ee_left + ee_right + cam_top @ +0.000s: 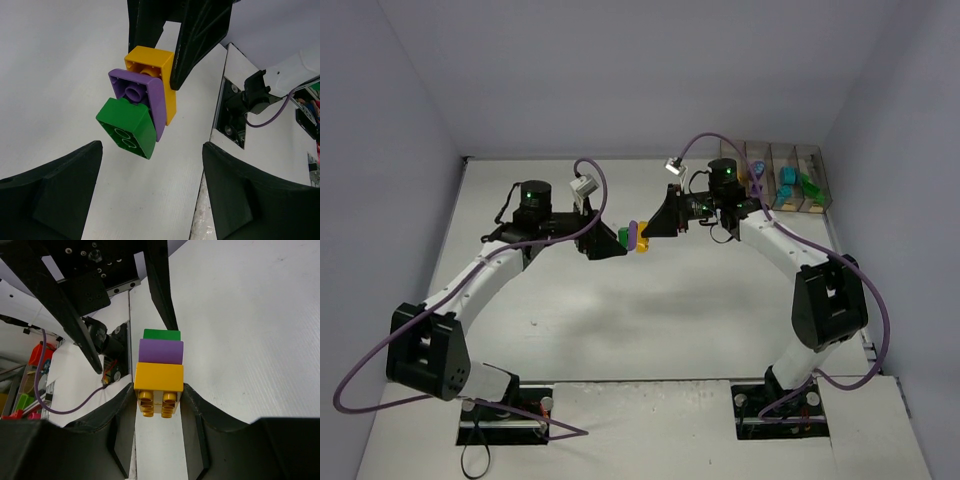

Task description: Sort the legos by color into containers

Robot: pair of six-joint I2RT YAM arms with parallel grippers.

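Observation:
I will move my right gripper outward next, over the nearest container, to its right in the top view. Then I will release the yellow brick apart from teal and green.
A stack of three joined legos hangs in the air at mid-table: a yellow brick, a purple brick and a green brick. My right gripper is shut on the yellow brick. In the left wrist view the green brick, purple brick and yellow brick sit just ahead of my left gripper, which is open and apart from them. From above the stack lies between both grippers. The containers stand at the back right with teal, green and purple bricks inside.
White walls close the table at the back and sides. The right arm's base plate edge and purple cable show beyond the stack in the left wrist view. The left arm's body fills the upper left of the right wrist view.

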